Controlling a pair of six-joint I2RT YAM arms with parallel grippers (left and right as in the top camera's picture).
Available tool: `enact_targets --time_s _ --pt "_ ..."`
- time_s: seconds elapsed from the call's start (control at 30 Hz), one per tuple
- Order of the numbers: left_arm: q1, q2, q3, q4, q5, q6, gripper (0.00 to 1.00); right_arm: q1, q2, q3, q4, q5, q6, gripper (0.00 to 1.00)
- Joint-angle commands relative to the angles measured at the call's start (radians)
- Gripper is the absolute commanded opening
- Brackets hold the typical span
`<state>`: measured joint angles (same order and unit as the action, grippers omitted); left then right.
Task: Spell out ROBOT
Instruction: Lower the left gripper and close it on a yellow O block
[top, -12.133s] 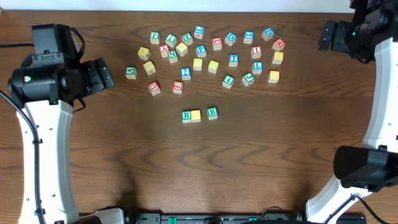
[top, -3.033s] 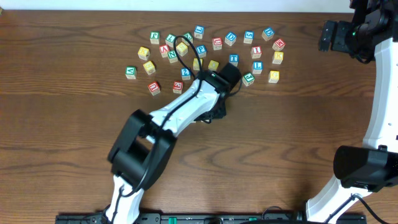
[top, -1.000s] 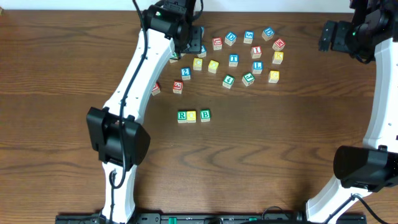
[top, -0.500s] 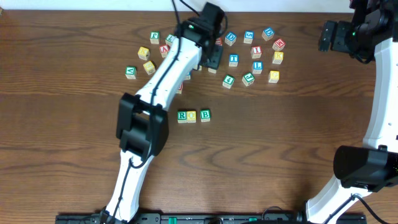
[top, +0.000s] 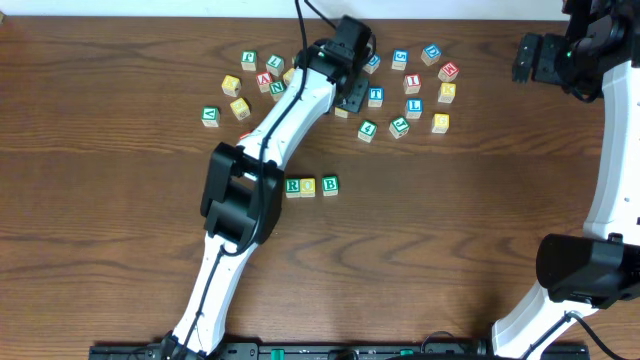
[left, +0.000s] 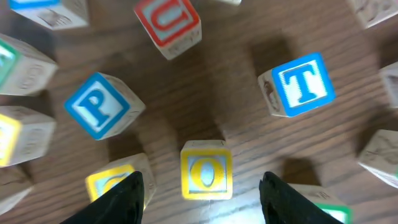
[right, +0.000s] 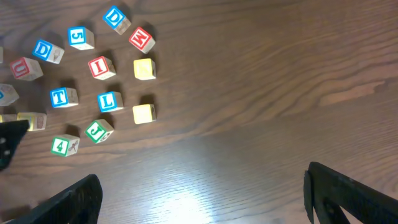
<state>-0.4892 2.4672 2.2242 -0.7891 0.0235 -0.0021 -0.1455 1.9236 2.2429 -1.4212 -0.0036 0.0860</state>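
The yellow-framed O cube (top: 341, 112) (left: 206, 175) is below my left gripper, between its open fingers. The row R, O, B needs another O, so my left gripper needs to go down around the cube.
A row of blocks reading R (top: 293, 186), O (top: 308, 186), B (top: 330, 185) lies at mid table. My left gripper (top: 352, 97) is open above the block cluster at the back. In the left wrist view a yellow O block (left: 206, 169) lies on the table between its open fingers (left: 204, 208), apart from both. A blue T block (left: 298, 84) lies up and to the right; it also shows in the overhead view (top: 376, 96). My right gripper (top: 530, 58) is open and empty, high at the far right (right: 199, 199).
Several loose letter blocks surround the left gripper: a blue P (left: 99, 106), a red U (left: 168, 22) and another yellow block (left: 115, 183) close by the left finger. A blue L (right: 110, 101) and a green 4 (right: 60, 145) lie in the right part of the cluster.
My left arm has swung right along the back of the block cluster and now sits over the yellow O block. The R O B row has shifted a little to the left. The right arm is still.
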Motion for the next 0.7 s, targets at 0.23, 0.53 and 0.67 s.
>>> enact_targets --time_s 0.23,0.53,0.67 --pt "-0.007 0.075 0.018 0.022 -0.009 0.009 0.55 -0.003 -0.001 -0.001 -0.001 0.0 -0.013 0.99" --pt "-0.007 0.074 0.018 0.029 -0.009 0.005 0.41 -0.003 -0.001 -0.001 -0.001 0.001 -0.013 0.99" --pt "-0.007 0.075 0.014 0.035 -0.009 0.005 0.42 -0.003 -0.001 -0.001 -0.002 0.001 -0.013 0.99"
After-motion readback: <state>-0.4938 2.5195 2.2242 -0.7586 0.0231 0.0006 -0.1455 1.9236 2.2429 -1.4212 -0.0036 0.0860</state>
